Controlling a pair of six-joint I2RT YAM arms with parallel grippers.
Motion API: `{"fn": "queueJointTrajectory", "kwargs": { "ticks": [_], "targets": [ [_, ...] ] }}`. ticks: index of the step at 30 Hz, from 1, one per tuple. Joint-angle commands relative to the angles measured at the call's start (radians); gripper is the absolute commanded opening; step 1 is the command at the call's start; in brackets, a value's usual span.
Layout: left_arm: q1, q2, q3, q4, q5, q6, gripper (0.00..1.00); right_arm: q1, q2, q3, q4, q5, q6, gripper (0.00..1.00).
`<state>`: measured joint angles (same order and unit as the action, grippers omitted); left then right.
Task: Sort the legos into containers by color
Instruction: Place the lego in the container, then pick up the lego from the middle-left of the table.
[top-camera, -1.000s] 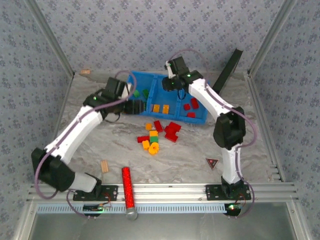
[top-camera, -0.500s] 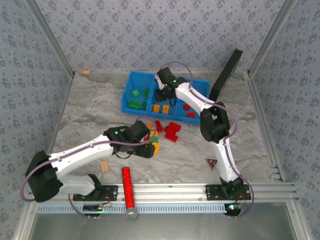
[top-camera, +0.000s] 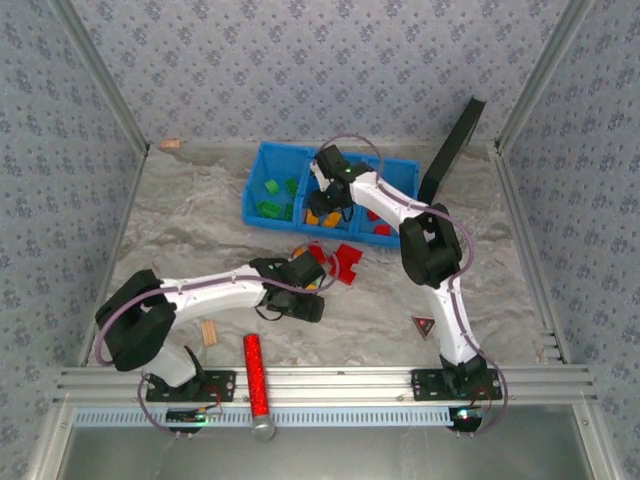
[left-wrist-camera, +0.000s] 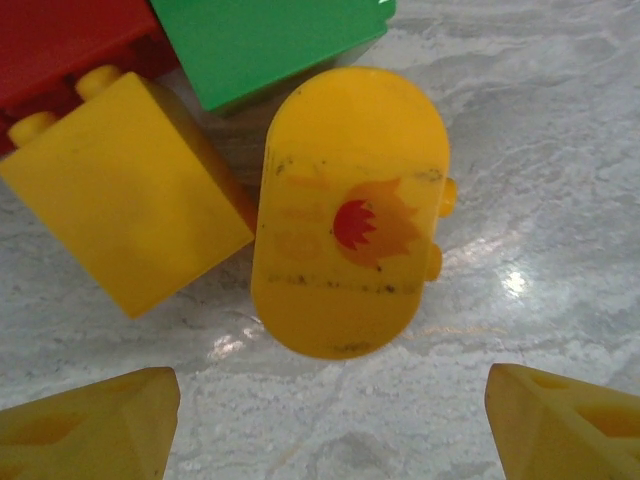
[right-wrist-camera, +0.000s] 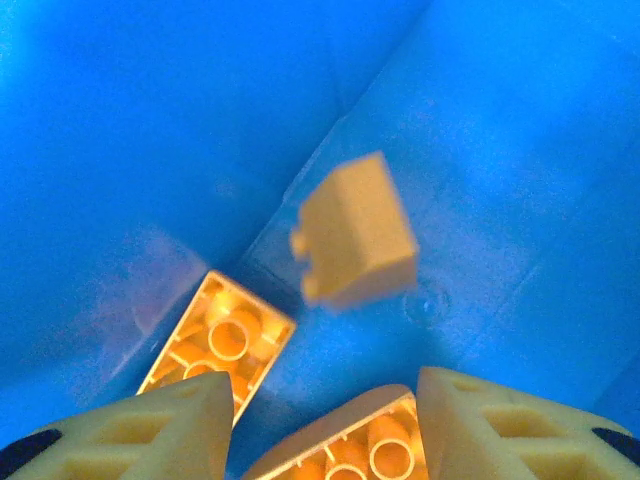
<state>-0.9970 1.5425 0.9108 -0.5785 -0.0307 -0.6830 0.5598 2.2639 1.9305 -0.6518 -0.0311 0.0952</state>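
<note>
My left gripper needs to move forward and down next, onto the rounded yellow brick below and just ahead of its fingertips, since its fingers are wider apart than the brick.
The blue bin (top-camera: 262, 160) stands at the back centre, with green legos (top-camera: 268, 197) in its left compartment, orange ones (top-camera: 318, 216) in the middle and red ones (top-camera: 380, 222) on the right. My right gripper (top-camera: 332, 200) hangs open over the middle compartment (right-wrist-camera: 480, 150). A blurred orange brick (right-wrist-camera: 355, 235) is loose beyond its fingertips (right-wrist-camera: 140, 430), above two upturned orange bricks (right-wrist-camera: 220, 340). My left gripper (left-wrist-camera: 330, 430) is open low over the loose pile (top-camera: 345, 260). A rounded yellow brick with a flame print (left-wrist-camera: 345, 210) lies just ahead of its fingertips (left-wrist-camera: 570, 420). Around it lie a yellow brick (left-wrist-camera: 125, 200), a green one (left-wrist-camera: 265, 40) and a red one (left-wrist-camera: 60, 35).
A red glittery cylinder (top-camera: 254, 372) and a tan wooden block (top-camera: 209, 333) lie near the front edge. A black panel (top-camera: 452, 150) leans at the back right. A small dark triangle (top-camera: 425, 325) sits by the right arm's base. Patterned walls close in three sides.
My left arm swung from the bin's green compartment down to the loose pile. My right gripper moved left over the middle compartment, and an orange brick is now loose below it.
</note>
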Motion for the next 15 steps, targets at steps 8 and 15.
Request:
{"fn": "queueJointTrajectory", "kwargs": {
  "ticks": [8, 15],
  "targets": [
    [0.000, 0.169, 0.133, 0.009, 0.000, 0.033, 0.81, 0.011, -0.310, -0.217, 0.033, 0.072, -0.009, 0.77],
    [0.014, 0.219, 0.188, -0.010, -0.011, 0.065, 0.81, 0.016, -0.498, -0.366, 0.046, 0.055, 0.006, 0.80]
  ]
}}
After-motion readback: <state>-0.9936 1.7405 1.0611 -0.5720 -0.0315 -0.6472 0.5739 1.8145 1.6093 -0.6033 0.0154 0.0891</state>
